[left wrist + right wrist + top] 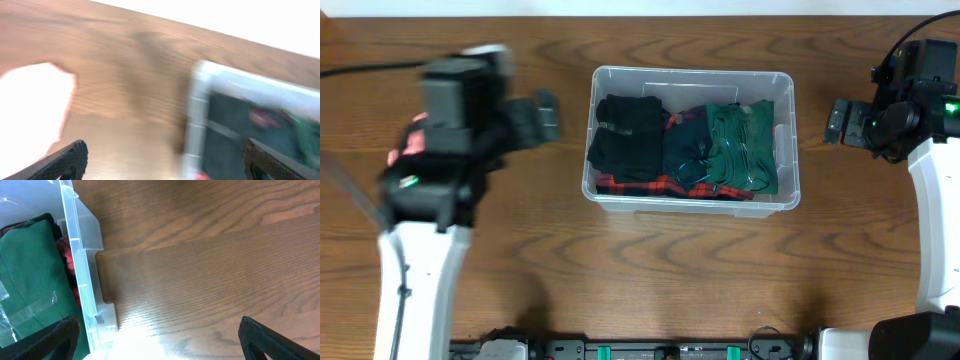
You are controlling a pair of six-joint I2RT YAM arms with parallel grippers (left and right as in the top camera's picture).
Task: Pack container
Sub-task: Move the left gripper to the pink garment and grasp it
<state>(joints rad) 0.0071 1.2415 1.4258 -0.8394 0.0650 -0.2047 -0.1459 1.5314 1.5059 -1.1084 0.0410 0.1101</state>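
Observation:
The pink cloth's side facing away from the container comes next: my left gripper swings away from the container, then goes down onto that side.
The clear plastic container (610, 75) stands at the table's middle back. It holds folded clothes: a black piece (628, 135) on the left, a dark piece with red plaid (685, 150) in the middle, a green piece (745, 145) on the right. My left gripper (542, 115) is left of the container, blurred, open and empty. In the left wrist view its fingers (165, 162) straddle the container's left wall (197, 105). My right gripper (837, 122) is right of the container, open and empty. In the right wrist view its fingers (160, 340) span the container's right rim (75, 255) and bare table.
The wooden table (670, 280) stretches in front of the container. Black cables run at the far left and back right. The arm bases (670, 348) line the front edge. A bright glare patch lies on the wood in the right wrist view.

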